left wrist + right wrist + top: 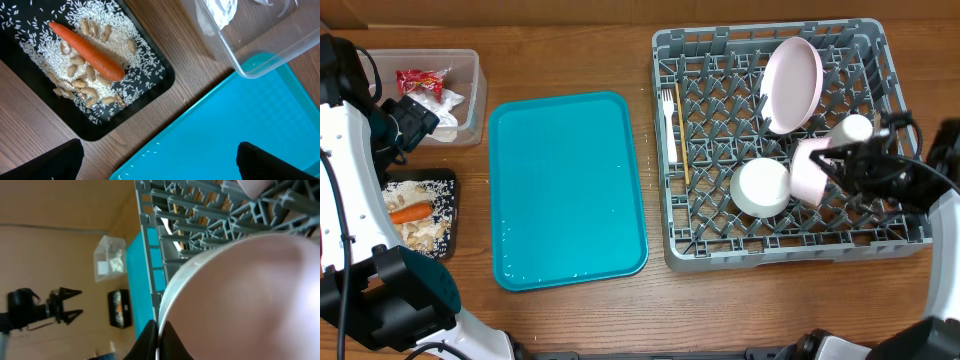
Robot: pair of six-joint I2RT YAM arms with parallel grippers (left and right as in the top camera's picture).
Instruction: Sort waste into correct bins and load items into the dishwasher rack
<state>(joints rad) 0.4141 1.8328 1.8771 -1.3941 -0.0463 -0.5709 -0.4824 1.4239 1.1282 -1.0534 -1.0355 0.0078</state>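
Note:
The right gripper eases down and away from the white bowl (760,188) beside the pinkish bowl next and then releases the pinkish bowl's rim. The pinkish bowl is still held on edge and needs to sit lower in the rack (672,215) first.
My right gripper (828,166) is shut on the rim of a pinkish bowl (808,172), held on edge inside the grey dishwasher rack (672,215); the wrist view shows the fingers (159,341) pinching the bowl's rim (250,295). The rack also holds a whitish-pink plate (792,84), a white bowl (760,188), a white cup (853,128), a white fork (668,118) and a wooden stick (683,150). My left gripper (412,122) is open and empty (160,167) above the left side of the table. The black tray (454,190) holds a carrot (87,50), rice and peanuts in their shells. The clear tub (475,95) holds a red wrapper (420,80) and a napkin (220,10).
The large teal tray (568,190) lies between the bins and the rack, with a few rice grains on its edge (210,125). Bare wooden table (570,60) surrounds everything. The rack's upright pegs (200,210) stand close beside the held bowl.

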